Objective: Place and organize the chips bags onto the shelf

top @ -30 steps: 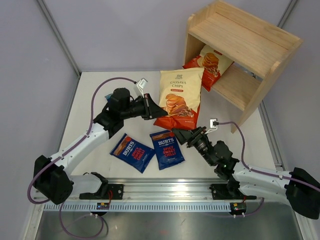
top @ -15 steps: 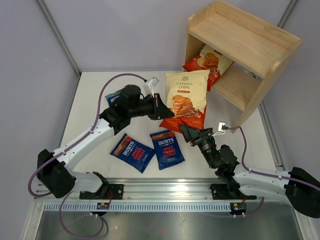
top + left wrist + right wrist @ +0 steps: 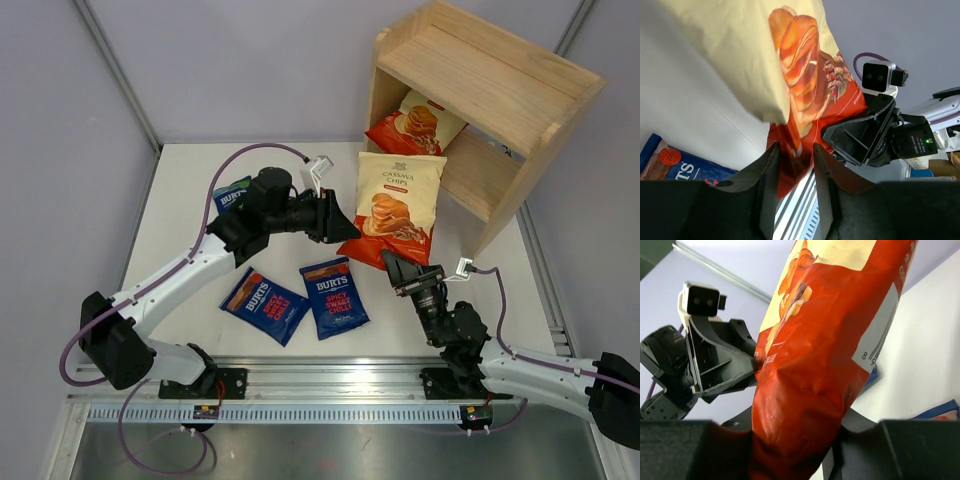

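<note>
I will take the upright bag outward and to the right in the top view with my right gripper and then let go of it, because the gap on the lower level is that way from it.
A cream-and-red Cassava Chips bag (image 3: 400, 205) is held upright just left of the wooden shelf (image 3: 500, 80). My left gripper (image 3: 335, 222) is opening at its lower left corner (image 3: 790, 150). My right gripper (image 3: 395, 268) is shut on its red bottom edge (image 3: 800, 405). A second Cassava bag (image 3: 415, 125) leans inside the shelf's lower tier. Two red-lettered Burts bags (image 3: 265, 305) (image 3: 335, 297) lie flat on the table. A third Burts bag (image 3: 232, 195) is partly hidden behind the left arm.
The shelf's top tier (image 3: 480, 70) holds nothing. A metal rail (image 3: 330, 375) runs along the near table edge. Grey walls close in the left and back sides.
Both grippers have carried the Cassava bag to the right, toward the shelf's lower tier. More of the third Burts bag has come into view behind the left arm.
</note>
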`<state>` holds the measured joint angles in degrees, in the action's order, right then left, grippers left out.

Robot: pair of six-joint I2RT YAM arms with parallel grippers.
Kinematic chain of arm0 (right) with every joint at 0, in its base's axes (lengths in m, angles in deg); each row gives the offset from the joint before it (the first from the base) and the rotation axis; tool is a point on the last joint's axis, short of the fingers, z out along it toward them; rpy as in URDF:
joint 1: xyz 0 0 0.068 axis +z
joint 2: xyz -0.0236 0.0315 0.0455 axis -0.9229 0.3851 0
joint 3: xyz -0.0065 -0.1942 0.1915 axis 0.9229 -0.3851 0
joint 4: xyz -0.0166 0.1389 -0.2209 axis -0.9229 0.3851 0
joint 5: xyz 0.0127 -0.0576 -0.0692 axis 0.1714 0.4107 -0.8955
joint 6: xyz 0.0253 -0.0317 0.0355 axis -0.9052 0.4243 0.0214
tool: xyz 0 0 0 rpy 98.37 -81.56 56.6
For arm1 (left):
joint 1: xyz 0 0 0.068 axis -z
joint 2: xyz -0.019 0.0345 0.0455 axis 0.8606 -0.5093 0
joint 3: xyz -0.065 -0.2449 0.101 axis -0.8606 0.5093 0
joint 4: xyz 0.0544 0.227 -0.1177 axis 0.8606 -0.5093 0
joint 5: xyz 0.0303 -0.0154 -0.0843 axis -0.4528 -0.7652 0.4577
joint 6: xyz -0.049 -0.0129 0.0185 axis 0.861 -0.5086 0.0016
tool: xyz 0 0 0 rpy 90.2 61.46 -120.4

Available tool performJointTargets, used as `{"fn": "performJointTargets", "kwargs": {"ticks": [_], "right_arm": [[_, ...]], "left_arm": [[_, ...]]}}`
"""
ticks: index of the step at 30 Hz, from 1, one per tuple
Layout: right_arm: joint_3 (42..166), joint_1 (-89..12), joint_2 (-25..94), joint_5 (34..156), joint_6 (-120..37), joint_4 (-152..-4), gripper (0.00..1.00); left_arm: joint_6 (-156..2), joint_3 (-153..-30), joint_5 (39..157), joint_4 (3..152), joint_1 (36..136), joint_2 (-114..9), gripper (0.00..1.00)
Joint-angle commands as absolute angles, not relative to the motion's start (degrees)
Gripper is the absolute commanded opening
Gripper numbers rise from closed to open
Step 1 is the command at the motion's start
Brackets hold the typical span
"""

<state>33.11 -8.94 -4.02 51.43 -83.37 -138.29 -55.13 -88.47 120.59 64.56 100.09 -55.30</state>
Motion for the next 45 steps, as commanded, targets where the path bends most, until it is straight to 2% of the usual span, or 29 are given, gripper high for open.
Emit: {"fn": "performJointTargets", "kwargs": {"ticks": [1, 4, 6, 9, 10, 12, 13, 16, 20, 28, 33, 39, 45], "right_arm": [[32.86, -9.08, -7.29, 44.36, -82.22, -141.81, 0.06], [32.51, -9.08, -10.02, 43.83, -78.97, -141.98, 0.02], [32.77, -9.08, -12.64, 44.09, -77.12, -141.19, 0.02], [33.04, -9.08, -16.86, 43.65, -75.89, -137.59, 0.02], [32.78, -9.08, -18.01, 42.70, -75.71, -136.54, 0.01], [32.77, -9.17, -21.25, 41.72, -74.31, -135.39, 0.01], [32.86, -9.17, -22.23, 40.67, -73.52, -134.26, 0.01], [34.52, -9.17, -25.31, 38.47, -71.06, -132.58, 0.02], [36.81, -9.26, -24.10, 36.18, -69.48, -134.76, 0.02], [42.61, -13.38, -12.14, 33.28, -67.00, -143.03, 0.01], [46.39, -24.78, -6.88, 38.10, -78.24, -136.62, 0.01], [50.52, -27.53, -5.37, 38.82, -75.36, -135.66, 0.02], [52.29, -33.59, -5.81, 40.40, -80.18, -126.00, 0.03]], "left_arm": [[-56.00, -90.54, 122.15, 66.68, 99.99, -54.84, 0.37], [-55.48, -90.28, 120.40, 67.48, 99.99, -55.46, 0.45], [-55.47, -89.84, 119.78, 67.39, 99.99, -55.20, 0.47], [-56.26, -88.35, 117.32, 66.25, 99.99, -53.97, 0.54], [-56.79, -88.00, 115.84, 65.20, 99.99, -52.83, 0.63], [-57.75, -86.94, 114.51, 63.88, 99.99, -51.51, 0.69], [-58.45, -86.42, 113.72, 62.74, 99.99, -49.85, 0.79], [-60.39, -84.66, 108.64, 59.32, 99.99, -46.34, 0.99], [-62.24, -82.64, 105.11, 55.88, 99.99, -41.85, 0.99], [-66.45, -81.67, 100.36, 46.31, 99.99, -33.67, 0.99], [-71.37, -82.28, 101.76, 39.20, 99.99, -28.58, 0.99], [-76.13, -77.29, 101.06, 37.42, 99.99, -23.12, 0.99], [-76.13, -72.27, 101.67, 38.21, 99.99, -19.25, 0.99]]}}
